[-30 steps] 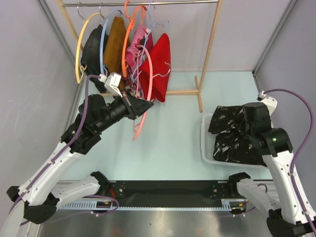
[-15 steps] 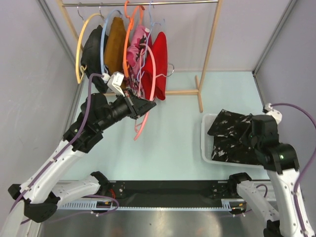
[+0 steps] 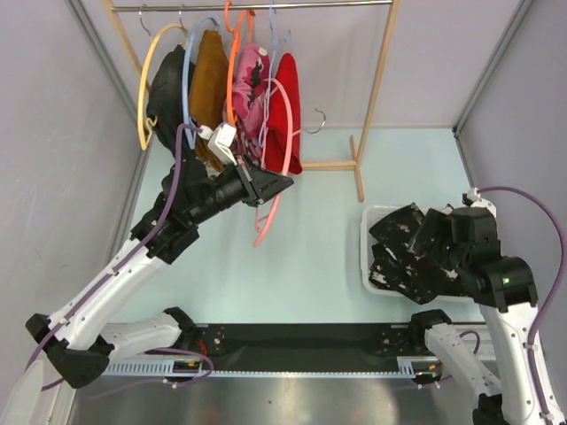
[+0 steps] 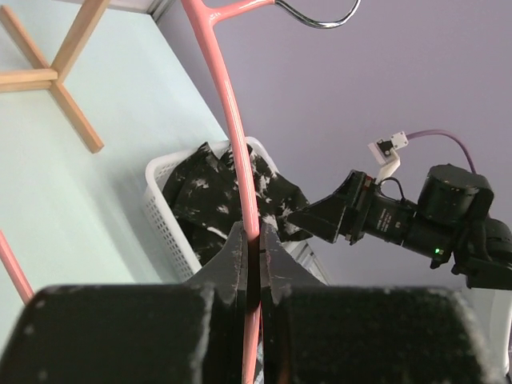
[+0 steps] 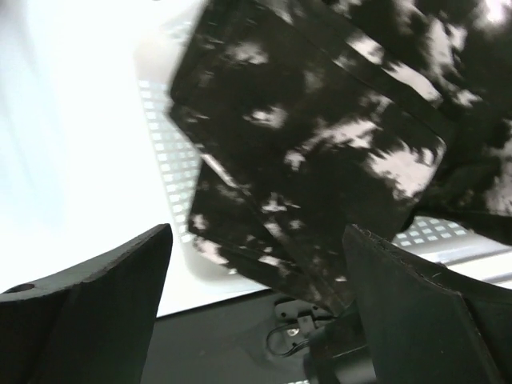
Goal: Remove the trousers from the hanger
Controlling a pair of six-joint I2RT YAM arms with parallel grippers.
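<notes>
My right gripper lifts to the left in the top view onto the pink hanger's near end (image 3: 260,237) next, as it sticks out past my left gripper.
My left gripper (image 4: 250,234) is shut on the thin bar of an empty pink hanger (image 4: 230,128), held off the rail in front of the rack (image 3: 266,188). The black trousers with white splotches (image 3: 403,258) lie crumpled in the white basket (image 3: 367,266) at the right. My right gripper (image 5: 256,276) hovers just over them, open, with nothing between its fingers (image 5: 104,276). The red trousers (image 3: 285,111) hang on a hanger on the rack behind the pink hanger (image 3: 276,133).
A wooden rack with a metal rail (image 3: 266,7) stands at the back, its foot (image 3: 356,168) on the table. On it hang a dark garment (image 3: 164,88), a mustard-brown one (image 3: 208,75) and a pink floral one (image 3: 251,80) on yellow, blue and orange hangers.
My right gripper has opened and let go of the black trousers, which dropped into the basket. My left arm has carried the pink hanger to the right.
</notes>
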